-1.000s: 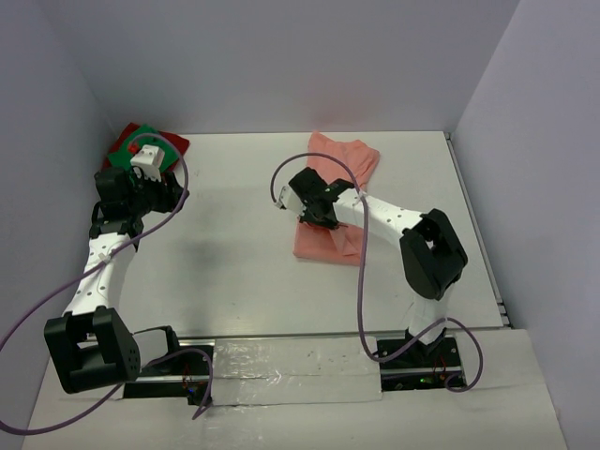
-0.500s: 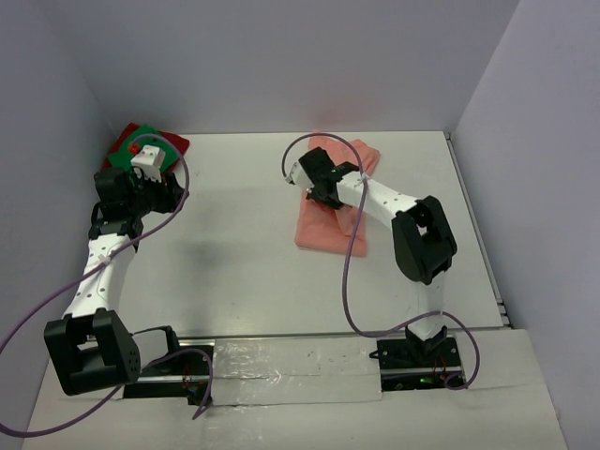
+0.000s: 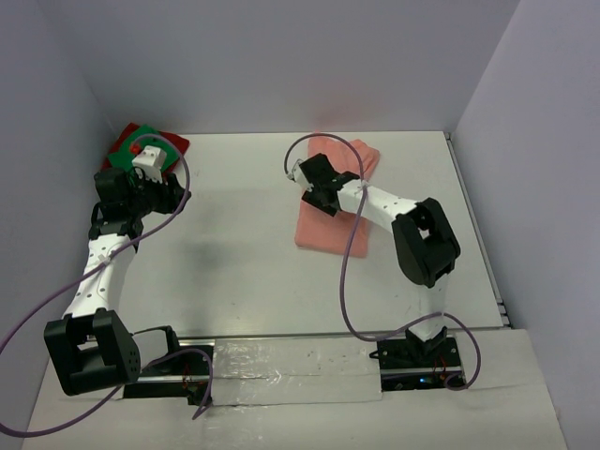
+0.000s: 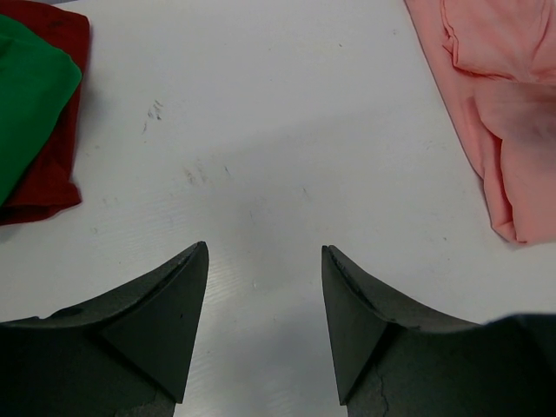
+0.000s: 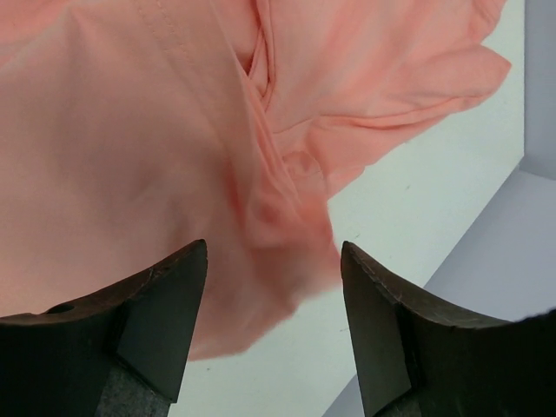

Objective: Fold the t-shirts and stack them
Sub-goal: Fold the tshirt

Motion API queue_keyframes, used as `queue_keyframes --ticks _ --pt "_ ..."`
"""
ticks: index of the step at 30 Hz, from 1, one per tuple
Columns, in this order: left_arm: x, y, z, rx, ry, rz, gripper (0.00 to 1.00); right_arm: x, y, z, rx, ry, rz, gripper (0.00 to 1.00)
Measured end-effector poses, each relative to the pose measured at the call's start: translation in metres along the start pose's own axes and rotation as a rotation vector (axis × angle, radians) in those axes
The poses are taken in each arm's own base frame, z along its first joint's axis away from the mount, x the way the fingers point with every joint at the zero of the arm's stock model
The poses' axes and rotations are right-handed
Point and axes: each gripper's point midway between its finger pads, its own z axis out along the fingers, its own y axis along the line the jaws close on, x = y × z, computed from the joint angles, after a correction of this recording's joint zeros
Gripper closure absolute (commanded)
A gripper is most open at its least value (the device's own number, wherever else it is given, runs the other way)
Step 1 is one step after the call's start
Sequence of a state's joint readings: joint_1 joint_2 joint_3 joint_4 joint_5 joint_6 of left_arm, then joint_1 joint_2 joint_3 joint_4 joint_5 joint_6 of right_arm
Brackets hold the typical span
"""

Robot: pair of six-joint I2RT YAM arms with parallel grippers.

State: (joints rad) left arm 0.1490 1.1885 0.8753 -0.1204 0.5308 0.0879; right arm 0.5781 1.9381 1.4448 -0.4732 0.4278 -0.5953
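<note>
My right gripper draws its open fingers back next and lowers them onto the salmon-pink t-shirt's near edge [image 3: 330, 250], which lies flat and back from the gripper.
The salmon-pink t-shirt [image 3: 324, 234] lies partly folded right of the table's middle; in the right wrist view its cloth [image 5: 130, 130] fills most of the frame. My right gripper [image 3: 302, 174] hovers over the shirt's far left edge, open, with a loose pink fold hanging blurred between the jaws [image 5: 274, 248] and nothing pinched. The green t-shirt [image 3: 127, 156] lies on the dark red one [image 3: 174, 143] in the back left corner. My left gripper [image 3: 176, 192] stands open beside them over bare table [image 4: 265, 252], with green [image 4: 30, 104] and dark red [image 4: 52, 182] at its left.
Grey walls close the table in at the back and on both sides. The white table surface [image 3: 234, 216] stretches between the two shirt spots. A purple cable [image 3: 349, 253] loops from the right arm over the pink shirt.
My right gripper carried the pink cloth toward the back of the table, then opened and let it go. The left arm has stayed put.
</note>
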Motion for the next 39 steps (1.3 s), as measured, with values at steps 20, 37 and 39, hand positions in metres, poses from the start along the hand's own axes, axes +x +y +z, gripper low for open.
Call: queue_keyframes --ticks 20,37,39 --pt "0.005 -0.003 -0.004 0.003 0.001 0.003 0.36 0.009 0.074 -0.105 -0.158 -0.211 -0.006 0.36" --pt "0.018 -0.005 -0.006 0.005 0.018 0.014 0.37 0.079 0.135 -0.063 0.049 -0.056 -0.359 0.36" --pt "0.018 -0.005 -0.006 0.005 0.018 0.015 0.36 0.072 0.13 -0.064 0.084 -0.075 -0.352 0.36"
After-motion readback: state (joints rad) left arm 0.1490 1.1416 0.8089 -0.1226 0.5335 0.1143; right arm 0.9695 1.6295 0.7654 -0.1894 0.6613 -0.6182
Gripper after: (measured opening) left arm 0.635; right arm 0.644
